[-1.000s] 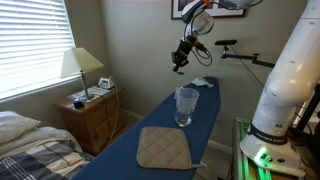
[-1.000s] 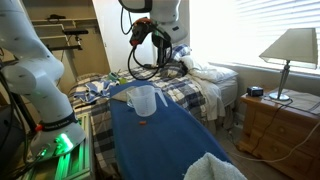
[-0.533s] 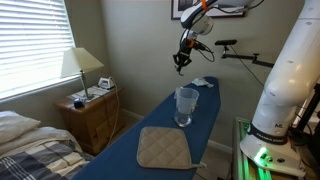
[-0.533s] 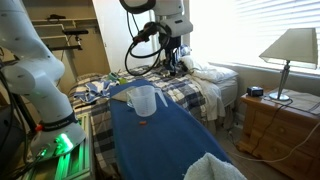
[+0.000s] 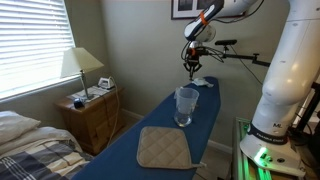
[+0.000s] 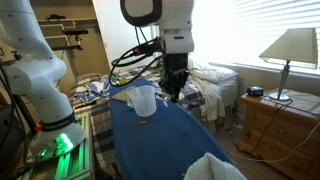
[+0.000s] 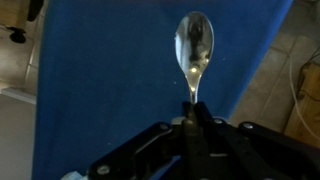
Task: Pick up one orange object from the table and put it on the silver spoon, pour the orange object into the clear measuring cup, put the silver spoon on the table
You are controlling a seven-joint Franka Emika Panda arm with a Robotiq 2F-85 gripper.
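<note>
The gripper will next bring the silver spoon, whose bowl is empty, down onto the open blue table (image 7: 144, 92) between the measuring cup and the pale object.
My gripper (image 7: 190, 118) is shut on the handle of the silver spoon (image 7: 192, 45). The spoon's bowl points away from me over the dark blue table (image 7: 100, 80), and I see nothing orange in it. In the first exterior view the gripper (image 5: 192, 63) (image 6: 172, 90) hangs above the table's far end (image 5: 208, 118) (image 6: 175, 140), beyond the clear measuring cup (image 5: 186, 105) (image 6: 142, 101). The cup stands upright mid-table. A small orange-brown spot shows at the cup's base (image 6: 143, 122); I cannot tell what it is.
A beige quilted pad (image 5: 163, 147) lies on the near part of the table. A pale object (image 5: 202, 82) lies at its far end. A wooden nightstand (image 5: 92, 115) with a lamp (image 5: 80, 66) stands beside the bed (image 6: 205, 90). The robot base (image 5: 280, 110) is close by.
The gripper, still holding the spoon, has come down from high above and moved closer to the table's far end near the cup. The cup and pad have not moved.
</note>
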